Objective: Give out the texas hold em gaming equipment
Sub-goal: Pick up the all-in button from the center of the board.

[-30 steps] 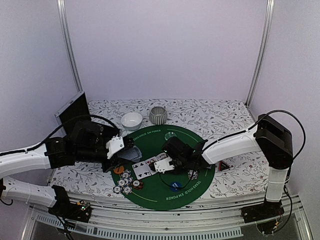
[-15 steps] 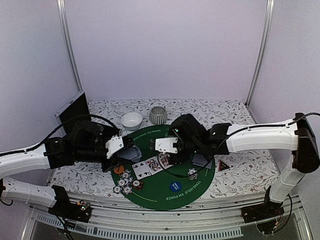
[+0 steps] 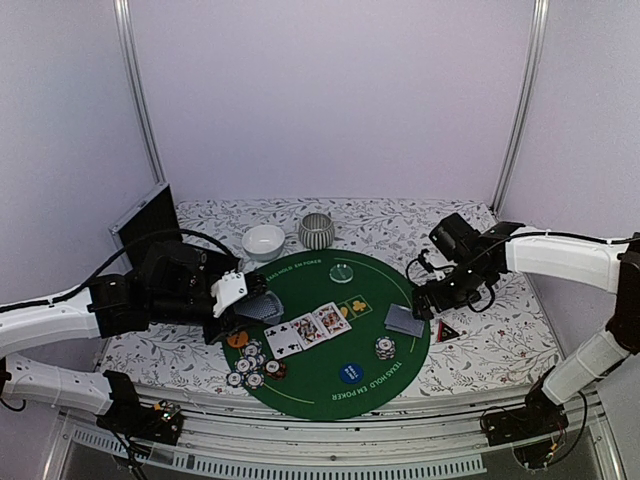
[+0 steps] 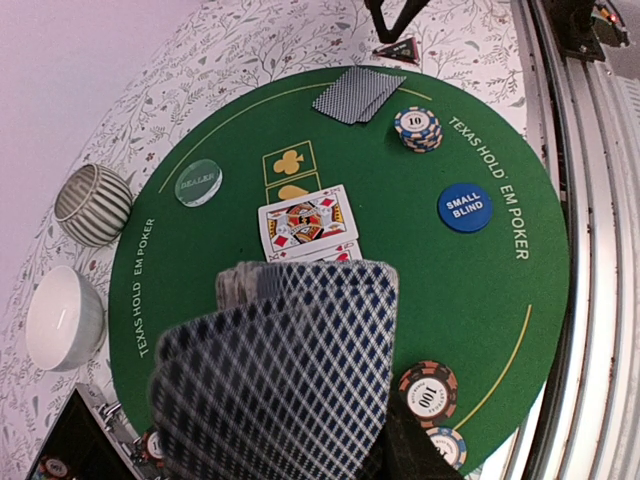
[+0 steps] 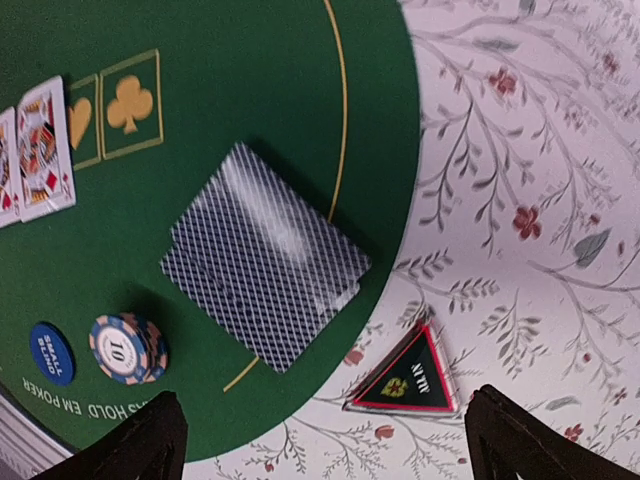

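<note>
My right gripper goes down toward the metal bar next and closes across the red-black triangle [image 5: 405,378], since empty tablecloth at its ends leaves both fingers room.
My left gripper [image 3: 245,300] is shut on a deck of grey-blue-backed playing cards [image 4: 280,370], held fanned above the green mat's [image 3: 320,395] left side. My right gripper [image 5: 330,440] stands open and empty over the mat's right edge. Below it lie a face-down pair of cards [image 5: 265,265] and the red-black triangle [image 5: 405,378], which sits on the tablecloth. Face-up cards [image 3: 305,328] lie mid-mat. A chip stack [image 3: 385,348], the blue button [image 3: 349,374], the pale green button [image 3: 342,271], the orange button [image 3: 236,340] and more chips [image 3: 252,365] rest on the mat.
A white bowl [image 3: 263,241] and a striped grey bowl [image 3: 316,231] stand behind the mat. A black panel [image 3: 145,222] leans at the back left. The flowered tablecloth [image 3: 480,350] ends at the metal rail in front.
The right arm has swung from the middle of the mat out to its right edge and its jaws have opened wide. The left arm and its deck have stayed put.
</note>
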Controlling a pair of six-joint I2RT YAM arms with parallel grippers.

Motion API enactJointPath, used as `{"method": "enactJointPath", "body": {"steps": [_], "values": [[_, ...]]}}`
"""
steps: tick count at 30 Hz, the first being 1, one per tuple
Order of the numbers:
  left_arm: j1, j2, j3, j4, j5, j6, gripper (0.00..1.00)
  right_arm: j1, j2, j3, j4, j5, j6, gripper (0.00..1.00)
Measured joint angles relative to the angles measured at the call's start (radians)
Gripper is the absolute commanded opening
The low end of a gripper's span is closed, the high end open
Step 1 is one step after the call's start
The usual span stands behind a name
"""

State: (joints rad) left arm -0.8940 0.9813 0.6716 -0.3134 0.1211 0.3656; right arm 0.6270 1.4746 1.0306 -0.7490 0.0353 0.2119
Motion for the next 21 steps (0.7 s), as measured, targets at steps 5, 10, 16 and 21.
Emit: {"method": "enactJointPath", "body": {"steps": [5,10,16,21], "values": [[0.000,0.000,0.000,0.000,0.002,0.000,0.35,-0.049,0.075,-0.003,-0.081,-0.076,0.008,0.99],[0.000,0.000,0.000,0.000,0.002,0.000,0.35,-0.093,0.134,0.051,-0.109,-0.091,-0.069,0.99],[0.000,-0.002,0.000,0.000,0.002,0.000,0.36,-0.095,0.168,0.087,-0.093,-0.068,-0.299,0.99],[0.000,-0.018,0.000,0.000,0.002,0.000,0.36,-0.095,0.210,0.025,-0.107,-0.077,-0.416,0.99]]}}
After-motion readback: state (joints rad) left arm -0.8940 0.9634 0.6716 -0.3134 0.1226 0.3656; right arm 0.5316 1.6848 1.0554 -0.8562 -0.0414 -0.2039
